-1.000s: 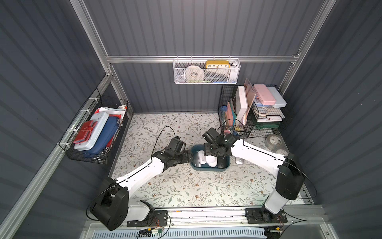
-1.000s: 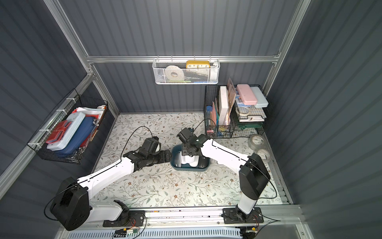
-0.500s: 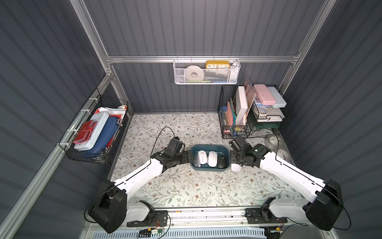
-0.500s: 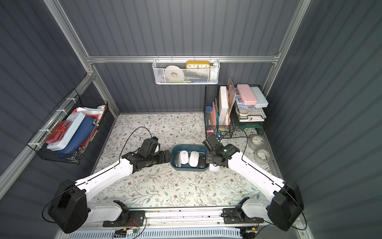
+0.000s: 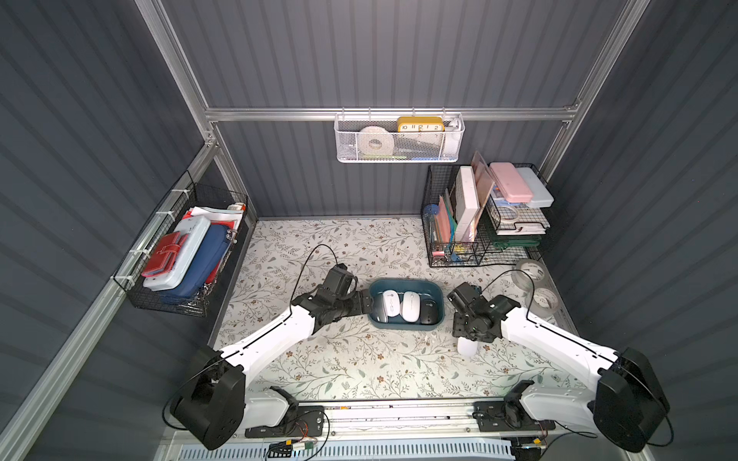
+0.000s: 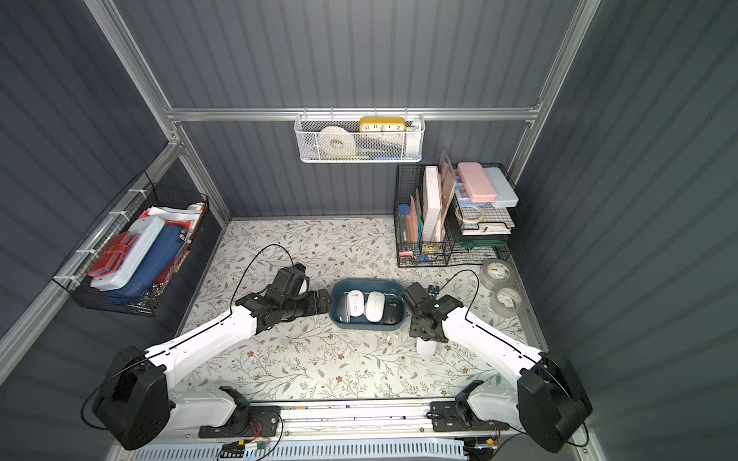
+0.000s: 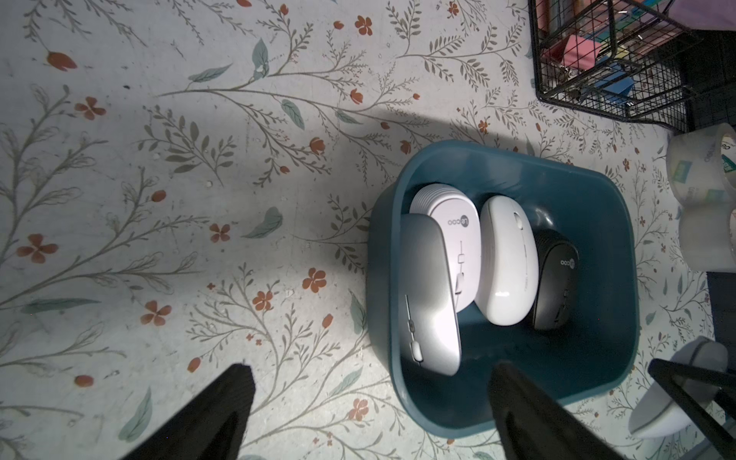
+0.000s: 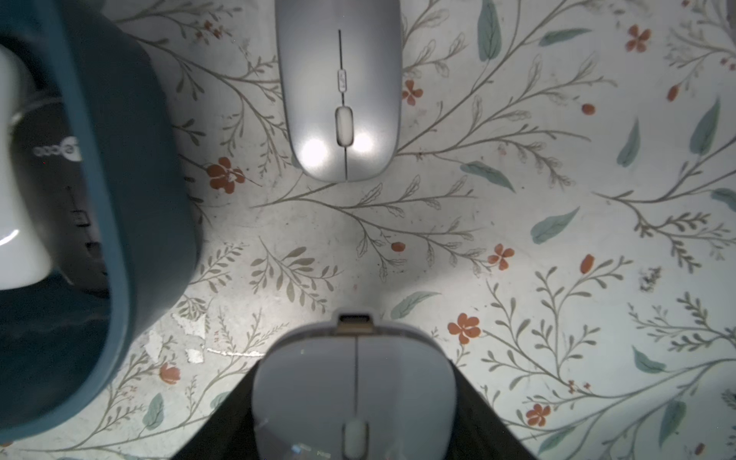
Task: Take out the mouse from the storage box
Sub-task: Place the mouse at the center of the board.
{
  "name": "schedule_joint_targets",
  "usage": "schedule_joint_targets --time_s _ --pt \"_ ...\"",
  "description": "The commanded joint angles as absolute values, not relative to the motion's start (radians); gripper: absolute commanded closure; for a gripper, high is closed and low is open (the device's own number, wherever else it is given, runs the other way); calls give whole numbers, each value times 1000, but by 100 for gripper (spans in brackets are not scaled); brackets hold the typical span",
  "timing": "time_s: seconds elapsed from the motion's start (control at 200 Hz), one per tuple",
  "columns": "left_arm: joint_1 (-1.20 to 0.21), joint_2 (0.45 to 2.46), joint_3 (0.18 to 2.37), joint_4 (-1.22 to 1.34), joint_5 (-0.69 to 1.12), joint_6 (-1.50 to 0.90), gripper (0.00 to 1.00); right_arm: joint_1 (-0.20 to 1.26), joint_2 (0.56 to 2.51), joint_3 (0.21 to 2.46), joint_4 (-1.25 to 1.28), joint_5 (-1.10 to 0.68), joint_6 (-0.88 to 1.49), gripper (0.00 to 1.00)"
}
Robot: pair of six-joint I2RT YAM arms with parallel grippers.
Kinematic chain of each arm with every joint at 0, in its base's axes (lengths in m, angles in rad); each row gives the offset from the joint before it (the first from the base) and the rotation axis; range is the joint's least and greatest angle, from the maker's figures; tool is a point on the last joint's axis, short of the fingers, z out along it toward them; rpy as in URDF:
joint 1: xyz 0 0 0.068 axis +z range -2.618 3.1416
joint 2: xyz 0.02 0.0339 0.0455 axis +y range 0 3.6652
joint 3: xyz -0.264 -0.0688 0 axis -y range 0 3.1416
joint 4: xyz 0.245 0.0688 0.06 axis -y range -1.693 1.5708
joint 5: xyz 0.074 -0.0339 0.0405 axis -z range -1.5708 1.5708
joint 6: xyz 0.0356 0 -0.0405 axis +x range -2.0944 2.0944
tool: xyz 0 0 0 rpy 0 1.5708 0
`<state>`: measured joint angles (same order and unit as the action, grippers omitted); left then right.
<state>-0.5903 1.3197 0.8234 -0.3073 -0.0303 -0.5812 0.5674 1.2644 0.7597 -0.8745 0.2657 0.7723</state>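
Note:
My right gripper lowers the pale grey mouse onto bare tabletop beside the box next and releases, since that spot is below the gripper, clear of the silver mouse (image 8: pixel 338 87).
The dark teal storage box (image 5: pixel 407 282) (image 6: pixel 367 281) stands mid-table and holds a grey mouse (image 7: pixel 428 294), two white mice (image 7: pixel 506 263) and a black one (image 7: pixel 555 278). My left gripper (image 5: pixel 365 305) (image 7: pixel 370 368) is open at the box's left end, one finger (image 7: pixel 227 410) over the table, the other (image 7: pixel 517 406) over the box. My right gripper (image 5: pixel 465 339) (image 8: pixel 354 398) is shut on a pale grey mouse (image 8: pixel 354 382) (image 5: pixel 467 348), low over the table just right of the box and nearer the front. A silver mouse (image 8: pixel 338 87) lies on the table beside the box (image 8: pixel 131 199).
Black wire racks (image 5: pixel 479 223) with stationery stand at the back right, two tape rolls (image 5: pixel 529 273) beside them. A black wire basket (image 5: pixel 187 251) hangs on the left wall, a white mesh basket (image 5: pixel 399 139) on the back wall.
My right gripper has come out of the storage box with the pale grey mouse and moved right and towards the front. The left arm has stayed at the box's left end.

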Motion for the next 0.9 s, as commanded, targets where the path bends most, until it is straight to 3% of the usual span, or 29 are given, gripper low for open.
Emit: schedule_joint_targets --time_s 0.0,0.39,0.896 --pt "-597 1315 838 -314 -35 -577 2 543 1303 746 -805 236 778 44" --pt "-604 1343 893 -373 -61 -576 2 515 1435 750 -745 195 762 43" --pt "-711 1452 1067 -533 -170 -659 11 512 1456 750 -740 209 764 30"
